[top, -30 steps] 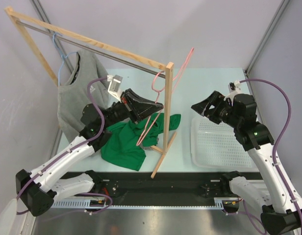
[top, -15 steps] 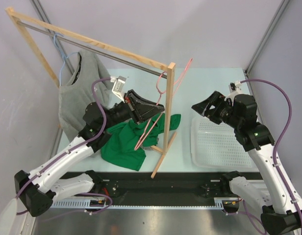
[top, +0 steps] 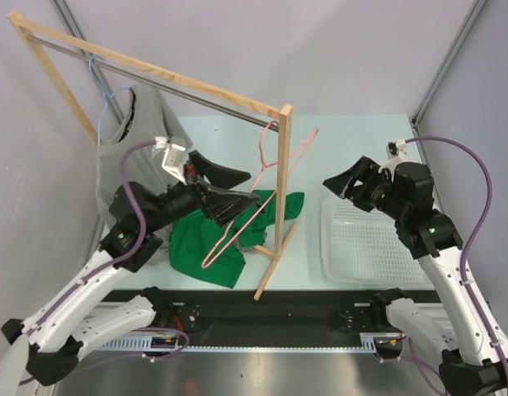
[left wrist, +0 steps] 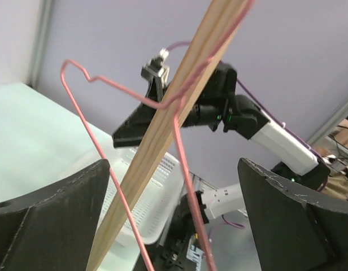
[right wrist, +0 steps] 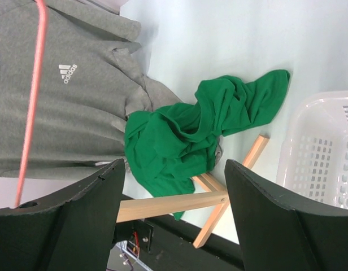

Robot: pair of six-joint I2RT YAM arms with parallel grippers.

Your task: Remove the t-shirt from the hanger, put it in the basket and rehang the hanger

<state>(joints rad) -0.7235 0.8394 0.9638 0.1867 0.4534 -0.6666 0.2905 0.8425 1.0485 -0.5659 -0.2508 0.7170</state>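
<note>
The right gripper comes down toward the wooden post (top: 279, 190) next, onto the fold of green t-shirt beside it. That t-shirt end sticks out past the post toward the basket.
A bare pink wire hanger (top: 242, 216) hangs by its hook from the rack's rod beside the wooden post (top: 279, 190). The green t-shirt (top: 206, 241) lies crumpled on the table under it, off the hanger. My left gripper (top: 258, 186) is open around the hanger. In the left wrist view the pink hanger (left wrist: 193, 171) and the post (left wrist: 162, 130) pass between the spread fingers of the left gripper (left wrist: 174, 169) untouched. My right gripper (top: 332, 183) hovers open and empty right of the rack. The right wrist view looks past the right gripper (right wrist: 174, 169) at the green t-shirt (right wrist: 191, 135).
A grey t-shirt (top: 126, 161) hangs on a blue hanger (top: 101, 99) at the rod's left end. A white basket (top: 369, 241) stands at the right, below my right gripper. The rack's wooden foot (top: 275, 264) reaches toward the near table edge.
My left gripper has opened and let go of the pink hanger. The arm drew back to the left, and the hanger swung down and left on the rod. The right arm stayed put.
</note>
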